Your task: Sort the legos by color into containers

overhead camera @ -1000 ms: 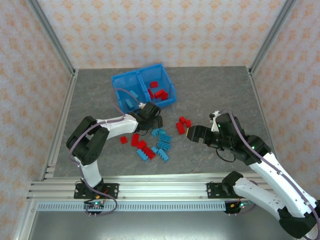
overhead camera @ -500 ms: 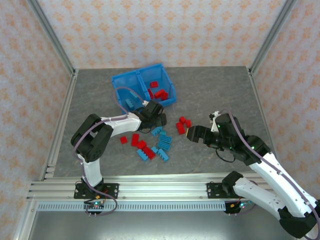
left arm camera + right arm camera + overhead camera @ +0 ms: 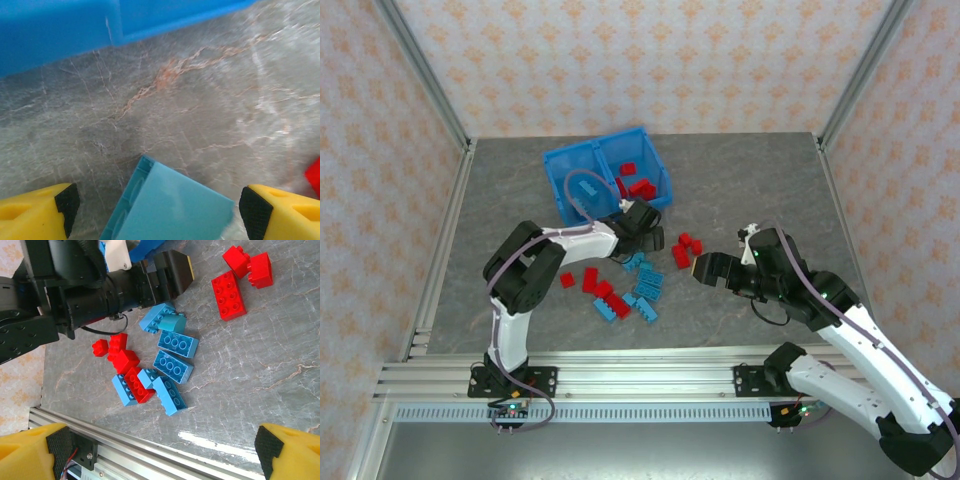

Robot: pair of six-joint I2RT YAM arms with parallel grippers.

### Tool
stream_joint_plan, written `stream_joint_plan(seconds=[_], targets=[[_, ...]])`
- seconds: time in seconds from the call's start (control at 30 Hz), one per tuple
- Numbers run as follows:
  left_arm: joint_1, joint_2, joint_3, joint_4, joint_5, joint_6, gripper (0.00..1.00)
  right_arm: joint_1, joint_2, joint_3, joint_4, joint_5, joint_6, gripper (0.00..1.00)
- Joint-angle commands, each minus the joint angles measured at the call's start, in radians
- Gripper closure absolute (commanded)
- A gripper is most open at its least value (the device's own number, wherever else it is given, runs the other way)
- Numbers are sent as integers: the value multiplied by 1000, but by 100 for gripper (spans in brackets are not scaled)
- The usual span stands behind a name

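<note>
The light blue lego sits tilted between the open fingers, so my left gripper stays low and closes both fingers onto the lego's sides next.
Most loose legos lie in a pile (image 3: 628,285) of red and light blue bricks mid-table, with three red ones (image 3: 685,248) to its right. The containers are the two halves of a blue bin (image 3: 556,160); the left half holds two light blue bricks (image 3: 582,206), the right half red bricks (image 3: 638,186). My left gripper (image 3: 650,242) is low at the pile's far end, open, and a light blue brick (image 3: 170,205) lies tilted on the table between its fingertips (image 3: 67,202), ungripped. My right gripper (image 3: 705,268) hovers open to the right of the pile, with nothing between its fingers.
The bin's near wall (image 3: 75,30) stands just beyond the left gripper. A metal rail (image 3: 150,452) runs along the table's near edge. Frame posts and patterned walls enclose the table. Bare grey tabletop (image 3: 770,190) stretches to the right of the bin.
My left gripper has swung right along the bin's near side and its jaws have widened. The right arm has held still.
</note>
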Motion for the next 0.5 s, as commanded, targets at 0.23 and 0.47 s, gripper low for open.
stream_joint_plan(seconds=[0.23, 0.47], targets=[[-2, 45, 59, -84, -17, 18, 49, 9, -8, -4, -2, 31, 9, 4], [-8, -51, 2, -78, 0, -16, 61, 12, 4, 0, 18, 14, 10, 4]])
